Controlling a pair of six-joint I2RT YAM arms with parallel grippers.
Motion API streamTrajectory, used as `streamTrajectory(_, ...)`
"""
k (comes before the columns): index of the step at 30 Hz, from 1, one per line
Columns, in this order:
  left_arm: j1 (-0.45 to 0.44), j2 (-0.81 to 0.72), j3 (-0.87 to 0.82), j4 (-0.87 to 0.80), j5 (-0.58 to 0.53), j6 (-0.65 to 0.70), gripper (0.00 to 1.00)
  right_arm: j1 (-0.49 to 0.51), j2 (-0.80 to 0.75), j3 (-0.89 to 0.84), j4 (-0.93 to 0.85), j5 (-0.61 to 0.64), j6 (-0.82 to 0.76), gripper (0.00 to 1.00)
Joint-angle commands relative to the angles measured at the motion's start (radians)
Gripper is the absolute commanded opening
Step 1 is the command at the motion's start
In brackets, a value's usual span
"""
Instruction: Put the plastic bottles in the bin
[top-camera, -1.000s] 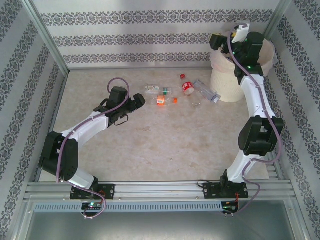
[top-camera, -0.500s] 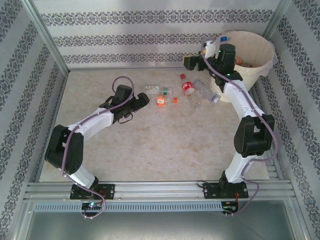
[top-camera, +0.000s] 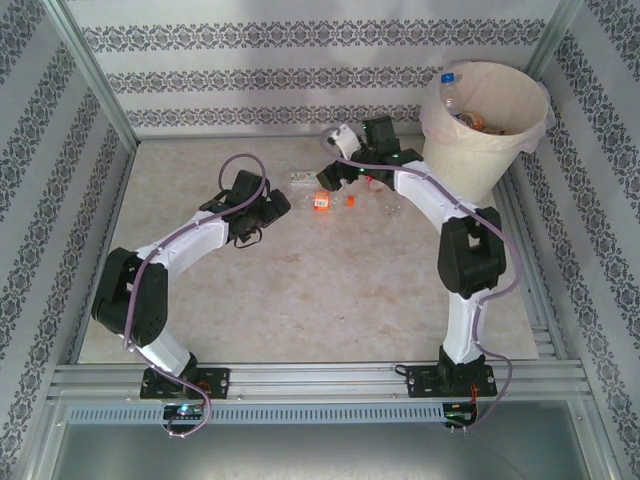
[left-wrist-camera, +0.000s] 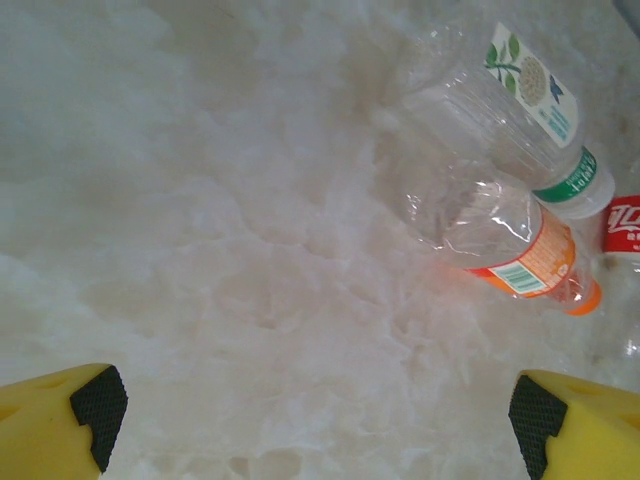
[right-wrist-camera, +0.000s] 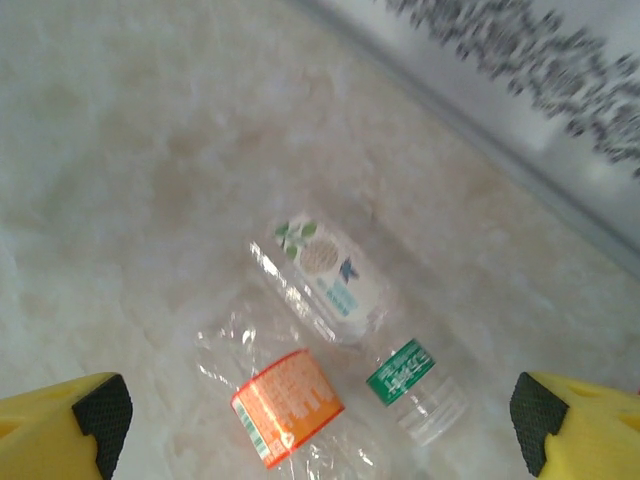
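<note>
I need to move my right gripper down and back to the crushed orange-labelled bottle (top-camera: 322, 200) next. I need to turn its open fingers so that they straddle the slanted bottle's label.
Several plastic bottles lie at the back of the table. A white-and-green-labelled bottle (top-camera: 303, 178) (right-wrist-camera: 335, 285) (left-wrist-camera: 520, 105) rests beside a crushed orange-labelled bottle (top-camera: 322, 200) (right-wrist-camera: 290, 405) (left-wrist-camera: 515, 250). A red-labelled bottle (left-wrist-camera: 625, 225) sits further right. My right gripper (top-camera: 332, 176) (right-wrist-camera: 320, 425) hovers open just above these two, holding nothing. To their left, my left gripper (top-camera: 278, 203) (left-wrist-camera: 318, 420) is open and empty, low over the table. The cream bin (top-camera: 480, 160) stands at the back right, with a blue-capped bottle (top-camera: 448, 85) and others inside.
A small orange piece (top-camera: 352, 200) and a clear crushed bottle (top-camera: 393, 207) lie near the right forearm. Patterned walls close the back and sides. Bare marbled tabletop (top-camera: 330, 290) stretches in front of the bottles.
My right arm has swung from above the bin leftward and down to hover over the bottles. The left gripper has shifted only slightly.
</note>
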Motion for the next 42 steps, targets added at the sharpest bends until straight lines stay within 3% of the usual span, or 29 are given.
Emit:
streamTrajectory(1,0.005,-0.057,0.005,-0.089,-0.082,0.003,1.0,0.05,0.062,0.076,-0.166,0.124,-0.195,0.98)
streamTrajectory(4,0.016,-0.085,-0.017,-0.099,-0.1,0.001,1.0,0.093,0.114,0.097,-0.184,0.226,-0.263,0.98)
streamTrajectory(14,0.045,-0.165,-0.079,-0.114,-0.136,0.001,1.0,0.155,0.255,0.193,-0.267,0.363,-0.372,0.97)
streamTrajectory(23,0.053,-0.176,-0.084,-0.12,-0.137,0.005,1.0,0.196,0.321,0.287,-0.489,0.314,-0.409,0.92)
streamTrajectory(27,0.057,-0.178,-0.088,-0.118,-0.141,0.006,0.99,0.211,0.347,0.291,-0.496,0.352,-0.392,0.9)
streamTrajectory(31,0.059,-0.176,-0.089,-0.118,-0.137,0.009,1.0,0.226,0.371,0.292,-0.492,0.379,-0.386,0.82)
streamTrajectory(37,0.059,-0.179,-0.094,-0.118,-0.137,0.009,1.0,0.23,0.385,0.305,-0.466,0.495,-0.348,0.57)
streamTrajectory(42,0.059,-0.171,-0.098,-0.098,-0.126,0.005,1.0,0.218,0.327,0.291,-0.456,0.457,-0.27,0.39)
